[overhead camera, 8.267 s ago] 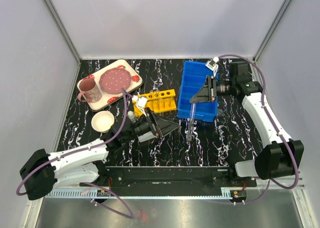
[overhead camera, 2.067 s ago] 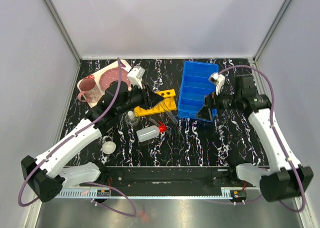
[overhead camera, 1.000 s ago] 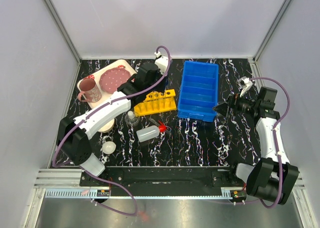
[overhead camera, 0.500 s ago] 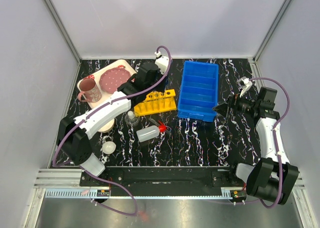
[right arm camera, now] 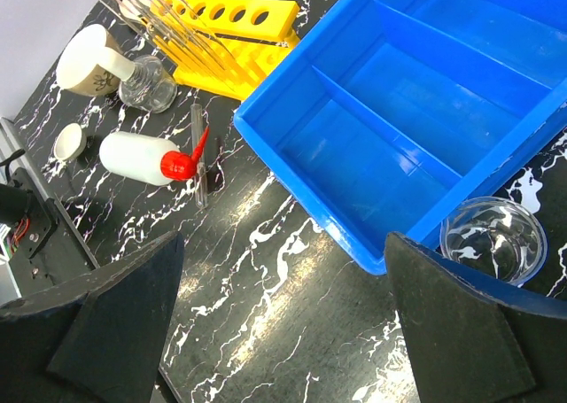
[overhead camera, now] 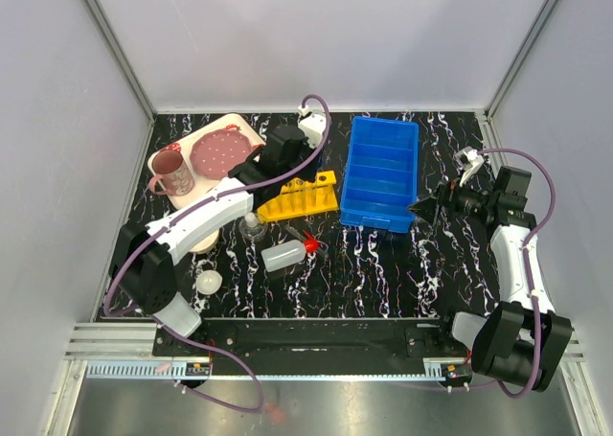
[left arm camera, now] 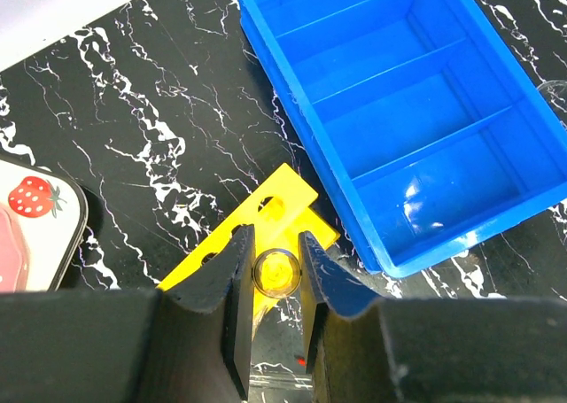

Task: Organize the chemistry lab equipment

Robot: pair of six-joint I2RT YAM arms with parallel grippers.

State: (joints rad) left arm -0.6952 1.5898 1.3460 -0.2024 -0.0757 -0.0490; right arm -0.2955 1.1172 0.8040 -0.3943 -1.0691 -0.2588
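Next, my left gripper lowers the tube, already end-on above the yellow tube rack's end by the blue bin (left arm camera: 283, 236), and releases it there.
My left gripper (left arm camera: 275, 240) is shut on a thin clear test tube (left arm camera: 276, 273), seen end-on as a glass ring just above the yellow tube rack (left arm camera: 266, 221). In the top view this gripper (overhead camera: 287, 160) hovers over the rack (overhead camera: 299, 196). More test tubes (right arm camera: 168, 31) lean in the rack, and one (right arm camera: 198, 155) lies on the table by the red-capped squeeze bottle (overhead camera: 284, 255). The glass flask (overhead camera: 253, 227) and the small white dish (overhead camera: 208, 282) stand to the left. My right gripper (overhead camera: 426, 209) is open and empty beside the blue bin.
The blue divided bin (overhead camera: 381, 172) sits right of the rack, with a clear glass dish (right arm camera: 493, 239) at its near right corner. A tray with a pink mug (overhead camera: 170, 172) and a plate (overhead camera: 218, 151) is at the back left. A larger white bowl (right arm camera: 89, 62) stands by the flask.
Two seconds ago my left arm swung over the rack and my right arm drew back to the right. In the last second both arms have barely moved.
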